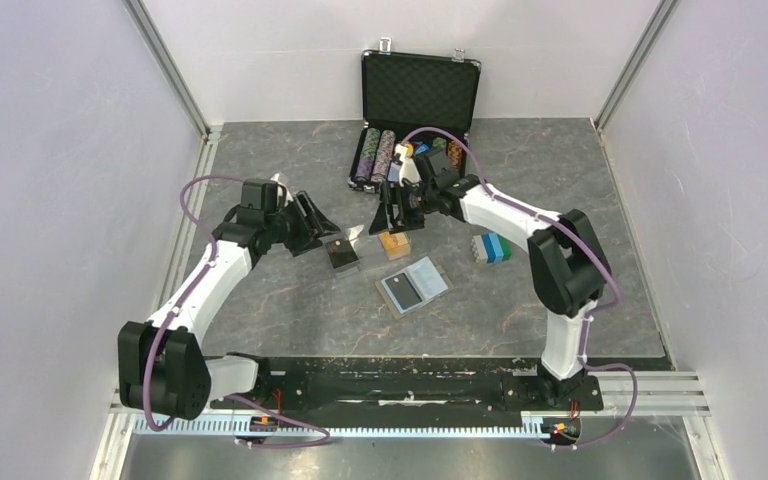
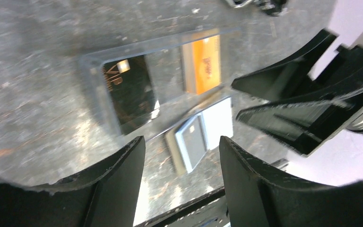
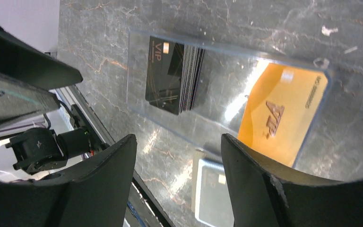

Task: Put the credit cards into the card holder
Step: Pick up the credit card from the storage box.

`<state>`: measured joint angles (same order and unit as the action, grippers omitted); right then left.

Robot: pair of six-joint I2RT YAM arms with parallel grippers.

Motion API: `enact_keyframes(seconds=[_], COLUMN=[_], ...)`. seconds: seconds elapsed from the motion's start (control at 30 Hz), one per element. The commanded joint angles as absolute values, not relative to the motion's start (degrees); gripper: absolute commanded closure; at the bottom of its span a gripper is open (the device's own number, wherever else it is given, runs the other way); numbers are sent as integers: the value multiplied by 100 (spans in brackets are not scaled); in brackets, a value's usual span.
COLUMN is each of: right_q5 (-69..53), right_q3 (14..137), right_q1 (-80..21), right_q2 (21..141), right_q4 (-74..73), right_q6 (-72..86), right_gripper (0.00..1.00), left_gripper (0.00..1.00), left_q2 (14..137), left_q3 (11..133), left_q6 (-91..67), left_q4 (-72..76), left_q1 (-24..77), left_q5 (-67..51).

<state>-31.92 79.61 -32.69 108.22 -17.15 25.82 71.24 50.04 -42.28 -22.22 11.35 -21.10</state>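
Observation:
The tray's empty middle leaves the black stack's inner near corner open, so next my right gripper should go down and to the left in the top view, onto that corner.
A clear plastic tray (image 3: pixel 217 61) lies on the dark marble table and holds the credit cards. A glossy black stack (image 3: pixel 172 75) sits at one end and an orange stack (image 3: pixel 283 118) at the other. From above, the black cards (image 1: pixel 342 252) and orange cards (image 1: pixel 394 243) lie between the arms. The card holder (image 1: pixel 415 285) lies open nearer the bases, showing its light blue lining and a dark card inside. My left gripper (image 1: pixel 322 228) hovers open just left of the black cards. My right gripper (image 1: pixel 392 218) hangs open above the orange cards. Neither holds anything.
An open black foam-lined case (image 1: pixel 420 90) stands at the back, with rows of poker chips (image 1: pixel 380 155) inside it. A small blue-green block (image 1: pixel 490 247) sits right of the cards. White walls close in the table on both sides.

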Motion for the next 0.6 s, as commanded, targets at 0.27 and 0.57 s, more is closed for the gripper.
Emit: enact_keyframes(seconds=[0.27,0.57], right_q5=[-3252,-2910], right_q3=[9626,9852], right_q1=[-3727,-3996], right_q2=[12360,12763], right_q4=[-2395,-2535], right_q6=[2350,2129], right_gripper=[35,38], left_gripper=[45,48], left_q2=[7412,7538], left_q3=[5660,5640], left_q6=[-3029,-2966], left_q4=[-3856,-3864], left_q1=[1045,1046], left_q5=[-1328,-1479])
